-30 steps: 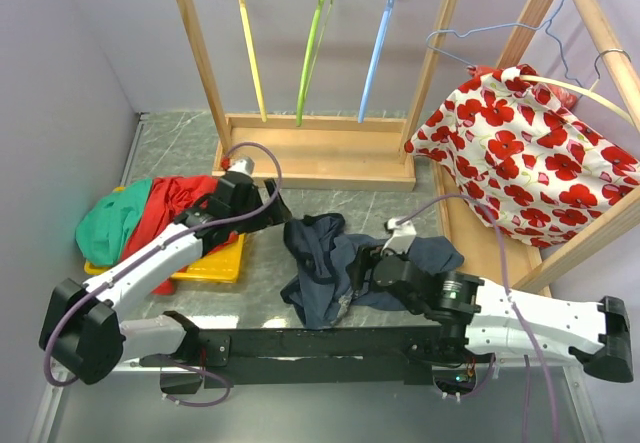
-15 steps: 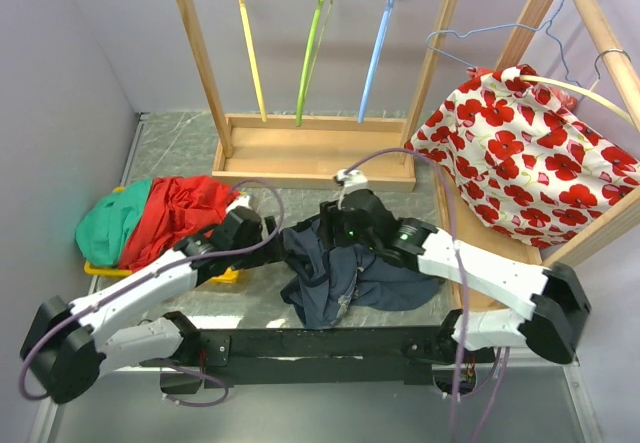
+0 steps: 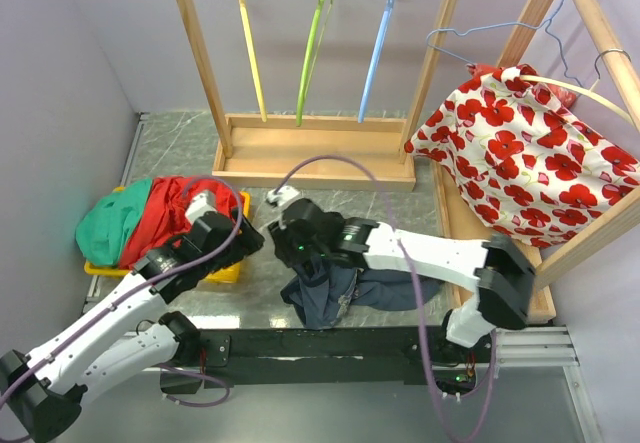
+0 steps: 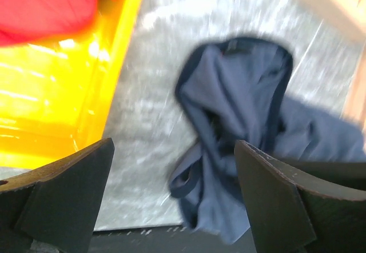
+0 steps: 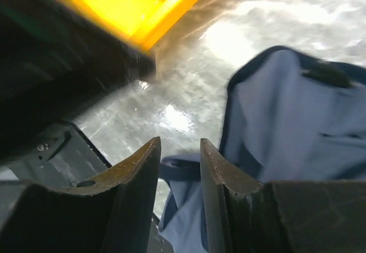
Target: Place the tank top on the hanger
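Note:
Next, my left gripper moves down and to the right in the top view onto the tank top's dark-edged strap loop, which juts out over bare table.
The navy tank top (image 3: 345, 285) lies crumpled on the table near the front rail. It also shows in the left wrist view (image 4: 240, 110) and in the right wrist view (image 5: 297, 121). The light blue hanger (image 3: 378, 53) hangs on the wooden rack at the back. My left gripper (image 3: 245, 247) hovers by the tray's right corner, left of the tank top; its jaws (image 4: 172, 144) are wide open and empty. My right gripper (image 3: 286, 251) reaches over the tank top's left edge. Its jaws (image 5: 178, 144) stand a narrow gap apart, empty, above a strap loop.
A yellow tray (image 3: 222, 268) at the left holds a red garment (image 3: 180, 208) and a green garment (image 3: 110, 228). The rack (image 3: 310, 158) also carries a yellow hanger (image 3: 250, 48) and a lime green hanger (image 3: 312, 48). A red-flowered cloth (image 3: 530, 148) drapes a second rack at the right.
My right arm has swung left across the tank top, from its right side to its left edge. My left arm has drawn back toward the near left, beside the tray.

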